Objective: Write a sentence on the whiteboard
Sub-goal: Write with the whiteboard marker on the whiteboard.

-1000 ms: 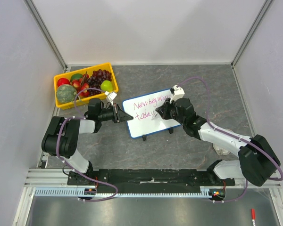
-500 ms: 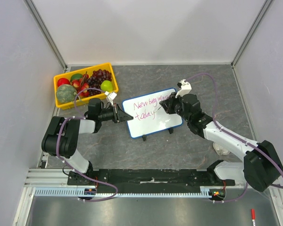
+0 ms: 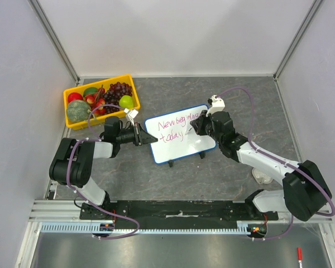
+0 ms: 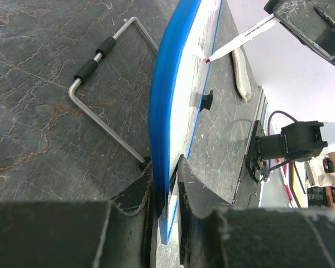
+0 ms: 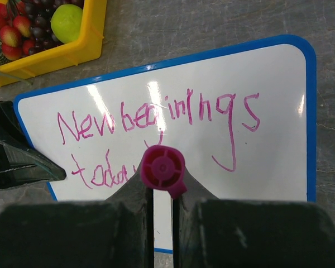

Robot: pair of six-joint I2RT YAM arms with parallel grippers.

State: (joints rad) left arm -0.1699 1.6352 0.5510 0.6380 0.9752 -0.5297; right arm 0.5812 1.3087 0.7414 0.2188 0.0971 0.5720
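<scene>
The robot's right gripper should next move back and down to release the marker, as the bare tabletop before the whiteboard's near edge (image 3: 197, 172) lies below it, toward the robot's base.
The whiteboard (image 3: 194, 146), white with a blue frame, stands tilted mid-table. My left gripper (image 3: 147, 138) is shut on its left edge; in the left wrist view (image 4: 166, 184) the jaws clamp the blue frame (image 4: 163, 111). The sentence (image 3: 176, 124) is pink, "New beginings" over "today", and its end is hidden behind the marker in the right wrist view (image 5: 156, 120). My right gripper (image 3: 194, 127) is shut on a pink marker (image 5: 163, 167), its tip at the board's face right of "today" (image 4: 209, 58).
A yellow tray (image 3: 72, 121) of fruit sits at the back left, close to the left arm. The board's wire stand (image 4: 100, 123) lies behind it on the grey table. A red marker (image 3: 299, 254) lies on the front ledge at the right.
My right gripper has shifted with the marker up and to the right along the board, then settled slightly back. The left gripper and the board have not moved.
</scene>
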